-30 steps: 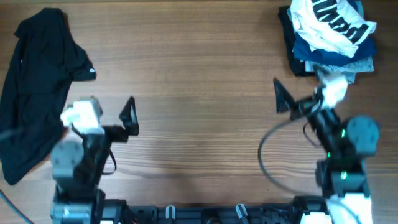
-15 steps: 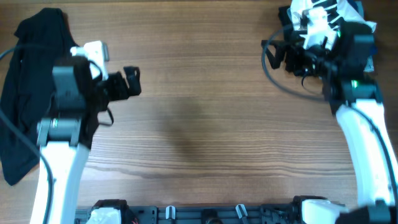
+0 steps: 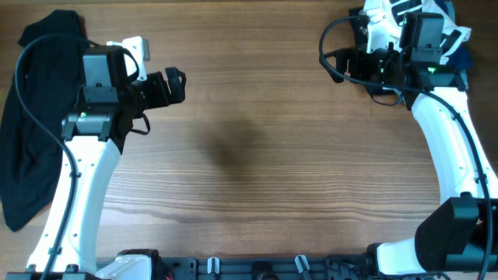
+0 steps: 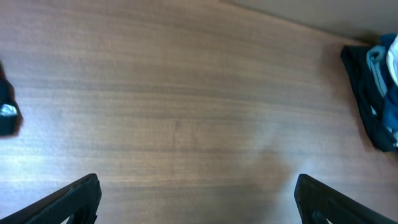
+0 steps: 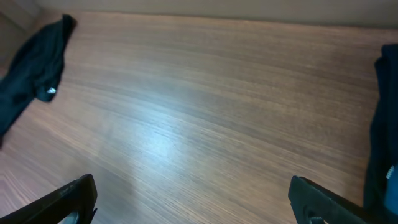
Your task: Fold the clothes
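I need to move my left gripper to the left in the overhead view and down onto the crumpled T-shirt's middle (image 3: 43,115), because its open fingers are around only bare table.
The black T-shirt (image 3: 35,117) lies crumpled along the table's left edge. It also shows far off in the right wrist view (image 5: 34,68), with its small white mark. My left gripper (image 3: 173,84) is open and empty, raised above the wood to the right of the shirt; its wide-apart fingers (image 4: 196,199) frame bare table. My right gripper (image 3: 336,62) is open and empty, raised at the far right, beside the pile of other garments; its fingers (image 5: 193,199) frame bare wood too.
A pile of folded blue and grey garments (image 3: 455,66) with a white garment with black lettering (image 3: 420,12) on top sits at the back right corner, partly under the right arm. Its dark edge shows in the left wrist view (image 4: 373,99). The wooden table (image 3: 249,155) lies between.
Both arms have come lower and swung from around the middle toward the back of the table, the left beside the black T-shirt, the right beside the pile. Both grippers stay open.
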You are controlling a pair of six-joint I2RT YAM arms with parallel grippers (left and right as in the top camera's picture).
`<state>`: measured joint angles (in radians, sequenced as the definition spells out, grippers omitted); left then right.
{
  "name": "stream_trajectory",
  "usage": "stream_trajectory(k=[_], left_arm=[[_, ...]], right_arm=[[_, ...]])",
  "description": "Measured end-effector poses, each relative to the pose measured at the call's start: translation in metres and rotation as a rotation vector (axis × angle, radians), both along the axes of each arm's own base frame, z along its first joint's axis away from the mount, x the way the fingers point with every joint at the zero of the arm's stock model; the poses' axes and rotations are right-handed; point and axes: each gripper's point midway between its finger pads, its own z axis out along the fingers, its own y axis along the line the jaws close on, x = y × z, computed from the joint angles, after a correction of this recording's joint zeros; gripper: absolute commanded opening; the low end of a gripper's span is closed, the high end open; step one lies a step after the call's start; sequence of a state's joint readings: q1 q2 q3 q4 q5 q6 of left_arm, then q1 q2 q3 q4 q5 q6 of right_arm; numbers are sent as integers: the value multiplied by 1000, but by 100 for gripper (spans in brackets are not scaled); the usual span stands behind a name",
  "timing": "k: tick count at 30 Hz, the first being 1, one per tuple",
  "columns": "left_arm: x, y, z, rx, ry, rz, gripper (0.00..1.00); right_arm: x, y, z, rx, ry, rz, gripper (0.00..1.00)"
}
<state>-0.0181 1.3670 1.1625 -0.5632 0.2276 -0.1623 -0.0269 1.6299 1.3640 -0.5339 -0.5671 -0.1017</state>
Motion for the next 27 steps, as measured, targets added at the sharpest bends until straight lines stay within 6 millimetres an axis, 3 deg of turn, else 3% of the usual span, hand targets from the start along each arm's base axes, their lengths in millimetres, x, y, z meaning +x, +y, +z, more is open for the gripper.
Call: stream_trajectory(k=[5,9,13,18,22,27], left_arm=[[17,26,12,51,-81,80,100],[32,74,7,89,-100,207,100],[47,150,-27,115,-58,378,100],[47,221,-86,122,36,527,96],[44,257,-122,116,80,602,95],[40,281,-145,105,94,655,90]], right_arm=[[-1,2,1,17,7,4,100],[-2,2,0,19,10,5,100],[-3,3,-1,19,18,5,100],[-8,3,-5,22,49,3,100],[-10,3,-7,22,61,2,100],[-11,6,-7,22,64,9,96]])
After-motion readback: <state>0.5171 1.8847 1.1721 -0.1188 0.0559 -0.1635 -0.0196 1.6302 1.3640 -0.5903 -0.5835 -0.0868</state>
